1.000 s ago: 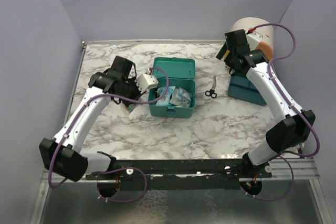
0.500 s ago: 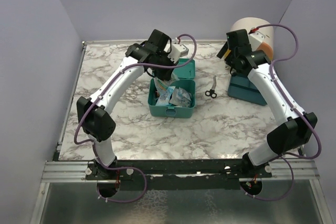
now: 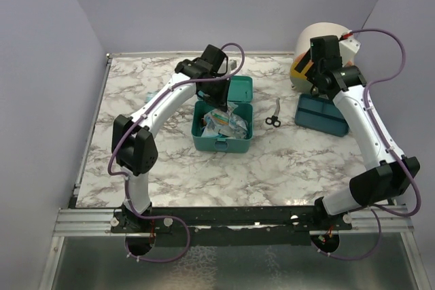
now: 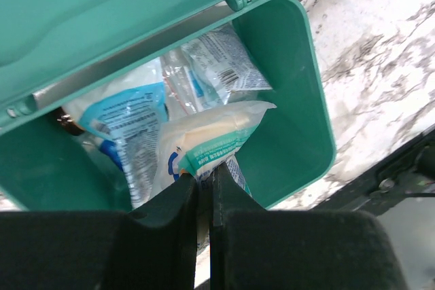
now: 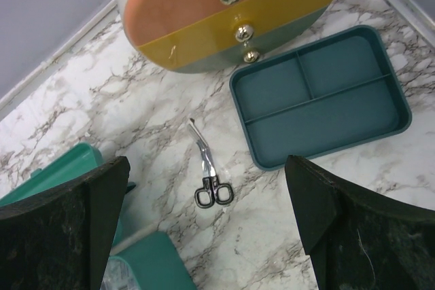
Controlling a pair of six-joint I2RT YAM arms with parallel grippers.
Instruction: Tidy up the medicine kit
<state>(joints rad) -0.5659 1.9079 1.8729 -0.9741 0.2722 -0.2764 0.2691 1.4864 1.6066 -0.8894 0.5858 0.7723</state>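
Observation:
The kit's end by the scissors (image 4: pixel 275 123) is below the robot's left gripper, with the kit's bare bottom showing, so the left gripper should next go down into it and release the white and teal packet there.
The medicine kit (image 3: pixel 221 145) is a teal box standing open mid-table, its lid (image 3: pixel 239 89) folded back. Several packets lie inside it (image 4: pixel 132 123). My left gripper (image 4: pixel 204 178) hangs over the open kit (image 4: pixel 292 100) and is shut on the edge of a white and teal packet (image 4: pixel 217 134), which dangles into the box. In the top view this gripper (image 3: pixel 219 98) is above the box's back half. My right gripper (image 5: pixel 207 168) is open and empty, held high over black-handled scissors (image 5: pixel 209 174) near the drawer unit (image 3: pixel 323 35).
The scissors (image 3: pixel 273 117) lie on the marble between the kit and a shallow flat teal tray (image 3: pixel 319 115), whose compartments (image 5: pixel 272 89) hold nothing. The round cream, orange and yellow drawer unit (image 5: pixel 224 11) stands at the back right corner.
My left arm swung from the kit's left side to over the open box with the packet in its jaws. My right arm rose and moved right, uncovering the tray.

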